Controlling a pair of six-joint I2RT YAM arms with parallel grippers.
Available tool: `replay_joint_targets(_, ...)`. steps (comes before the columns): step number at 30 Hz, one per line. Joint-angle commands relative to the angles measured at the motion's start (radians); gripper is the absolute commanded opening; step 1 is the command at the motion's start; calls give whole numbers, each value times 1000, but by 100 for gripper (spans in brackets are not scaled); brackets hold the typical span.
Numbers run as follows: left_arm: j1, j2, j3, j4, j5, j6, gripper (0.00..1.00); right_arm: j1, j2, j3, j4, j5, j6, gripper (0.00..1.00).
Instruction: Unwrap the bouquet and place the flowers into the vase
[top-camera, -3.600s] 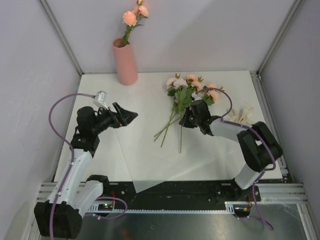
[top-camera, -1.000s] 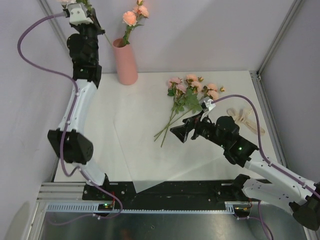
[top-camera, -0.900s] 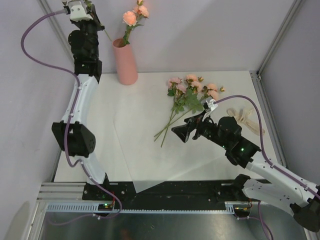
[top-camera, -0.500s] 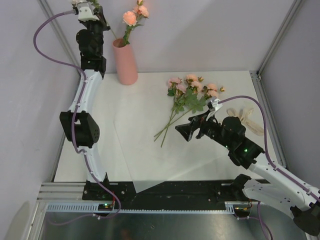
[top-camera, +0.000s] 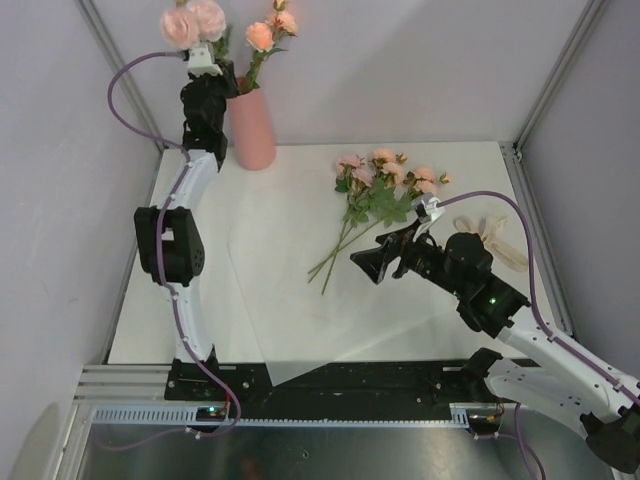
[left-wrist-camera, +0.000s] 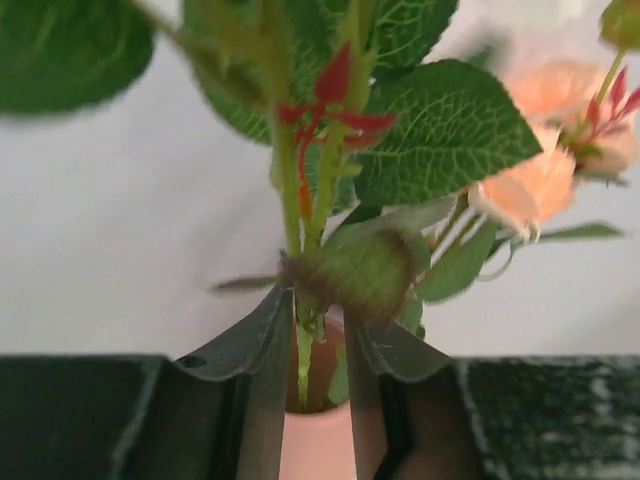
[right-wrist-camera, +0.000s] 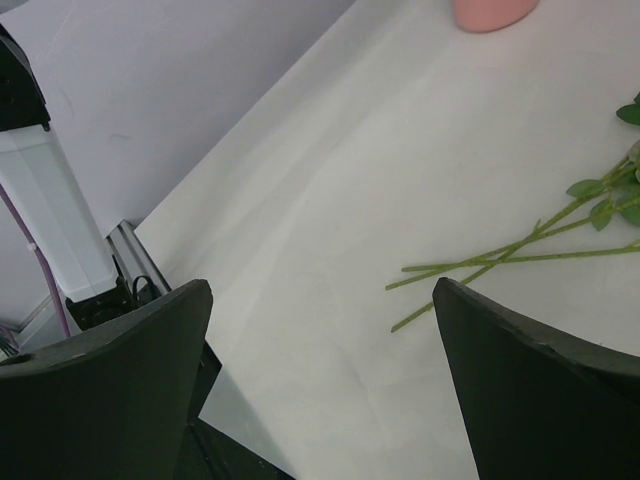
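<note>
My right gripper moves down and outward next onto the nearest slanting stem, just short of the leaves, since that part lies bare, apart from the other stems.
The salmon-pink vase (top-camera: 250, 125) stands at the back left with peach roses (top-camera: 262, 35) in it. My left gripper (top-camera: 208, 78) is raised just left of the vase's mouth, and a stem topped by pink roses (top-camera: 195, 22) rises from it. In the left wrist view the jaws (left-wrist-camera: 318, 320) stand slightly apart, so the gripper is open. The green stem (left-wrist-camera: 303, 350) runs down between them into the vase mouth (left-wrist-camera: 320, 440), resting against the left finger (left-wrist-camera: 262, 380). The other flowers (top-camera: 385, 185) lie on the table. My right gripper (top-camera: 378, 262) hovers open and empty near their stem ends (right-wrist-camera: 500, 255).
The cream ribbon (top-camera: 492, 238) lies loose at the right of the table. A translucent paper sheet (top-camera: 300, 310) is spread flat in the middle. Grey walls and metal frame posts close in the back and sides.
My left arm has swung right with the flower, bringing it over the vase, and its jaws have narrowed from wide open. The right arm has risen and opened its gripper.
</note>
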Motion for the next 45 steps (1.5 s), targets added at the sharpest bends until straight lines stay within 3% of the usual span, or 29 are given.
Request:
replay_joint_targets(1,1,-39,-73,42,72,-70,35,-3,-3,4,13,-25,15,99)
replay_joint_targets(5,1,-96,-166,35,73,-91,51,-5,7,11,26,-41,24,99)
replay_joint_targets(10,0,-199,-293,-8,48,-102,81,-3,21,16,29,-40,44,99)
replay_joint_targets(14,1,-312,-421,-50,47,-146,91,-4,40,17,34,-24,87,99)
replay_joint_targets(24,-1,-602,-770,-100,172,-243,99,-52,96,18,13,55,256,99)
replay_joint_targets(36,-28,-969,-946,-574,251,-238,100,-166,215,18,-75,127,341,99)
replay_joint_targets(45,-33,-1209,-1159,-636,358,-337,100,-265,446,16,102,86,379,91)
